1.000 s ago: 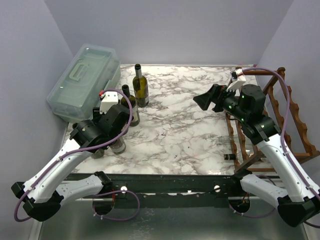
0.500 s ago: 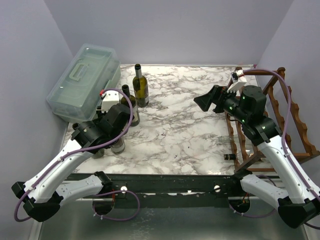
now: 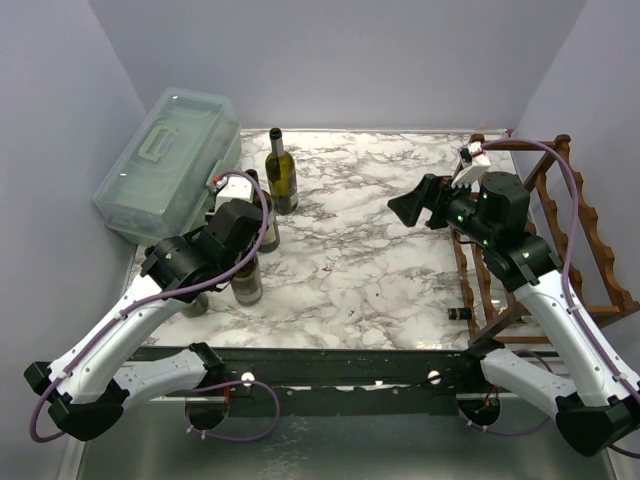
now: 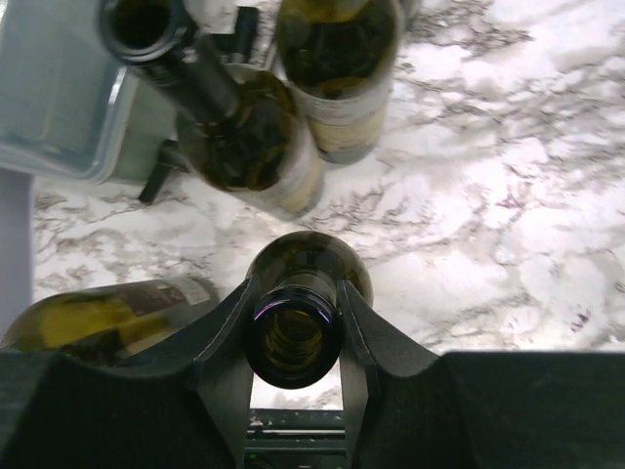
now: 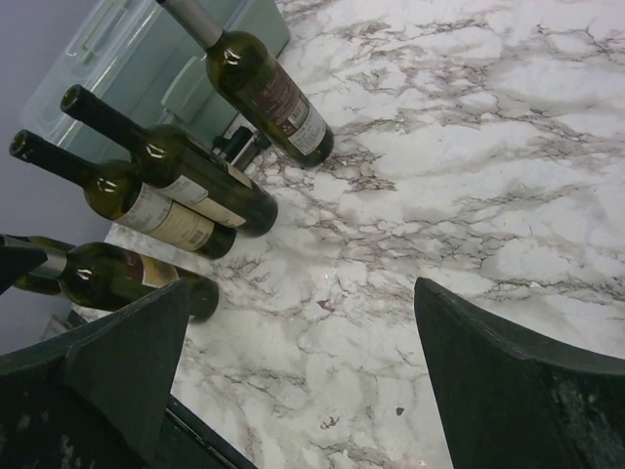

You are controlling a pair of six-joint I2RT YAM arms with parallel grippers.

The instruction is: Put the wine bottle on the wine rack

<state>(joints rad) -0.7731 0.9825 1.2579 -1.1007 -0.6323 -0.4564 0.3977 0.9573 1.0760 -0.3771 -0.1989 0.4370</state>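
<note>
I need to move my left gripper to the right in the top view to release the bottle, because the bare marble in the middle of the table is on that side of the gripper.
My left gripper (image 3: 240,252) is shut on the neck of a dark green wine bottle (image 3: 247,285) that stands upright at the table's left. In the left wrist view the fingers (image 4: 227,332) clasp the open mouth of this bottle (image 4: 293,337) on both sides. Three more bottles (image 3: 281,175) (image 3: 266,222) stand behind it, and another (image 3: 196,303) is partly hidden under the arm. The reddish-brown wine rack (image 3: 592,240) stands at the right edge. My right gripper (image 3: 412,206) is open and empty, left of the rack, above bare marble (image 5: 391,244).
A translucent lidded plastic box (image 3: 170,165) lies at the back left, close behind the bottles. The right wrist view shows the row of bottles (image 5: 195,176) and the box (image 5: 146,49). A small dark piece (image 3: 459,313) lies by the rack's near corner.
My left gripper has shifted a little right and away from the near edge with the bottle in its grip. The right arm has barely moved.
</note>
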